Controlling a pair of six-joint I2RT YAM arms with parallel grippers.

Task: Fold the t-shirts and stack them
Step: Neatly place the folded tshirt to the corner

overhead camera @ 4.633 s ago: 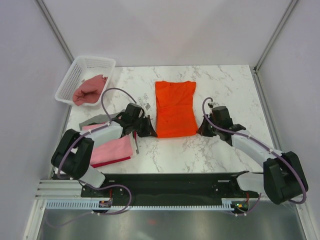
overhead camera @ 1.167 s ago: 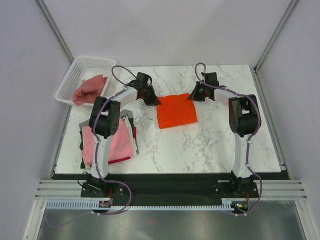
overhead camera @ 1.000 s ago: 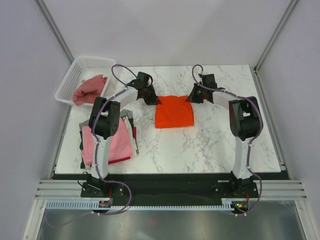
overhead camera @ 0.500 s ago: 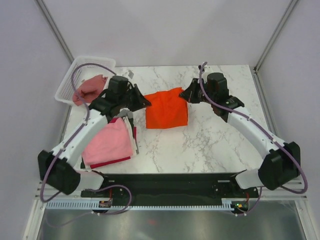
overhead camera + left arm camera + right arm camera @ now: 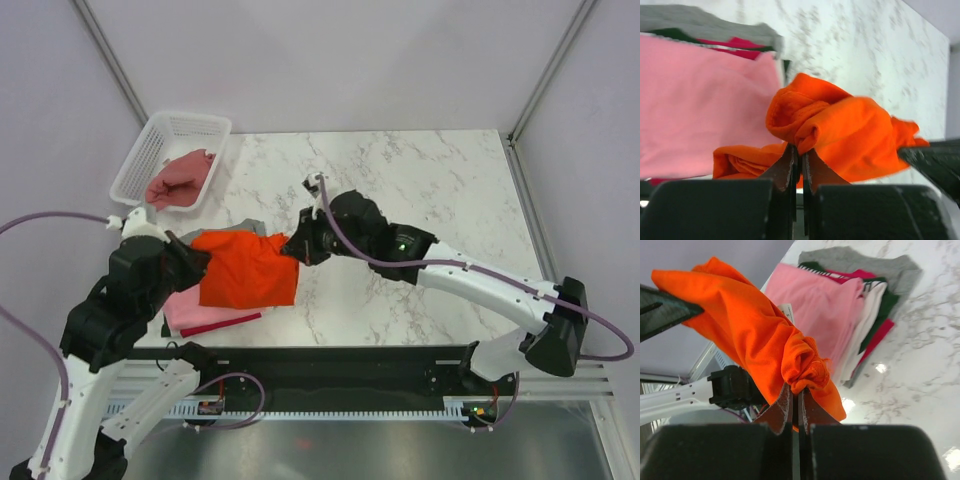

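My left gripper will next move down and to the left in the top view onto the light pink t-shirt to let go, because the orange one hangs past it.
The folded bright orange t-shirt hangs in the air between both grippers, above the stack of folded shirts at the table's left. My left gripper is shut on its left corner. My right gripper is shut on its right corner. The stack has the light pink t-shirt on top, also seen in the left wrist view and the right wrist view, with grey, dark green, white and red shirts under it. A dusty rose t-shirt lies in the basket.
The white mesh basket stands at the table's far left corner. The white marble table stretches to the right. The right arm reaches across the table's middle.
Both grippers have carried the orange t-shirt from the table's middle leftward and toward the near edge, and now hold it over the pink-topped stack.
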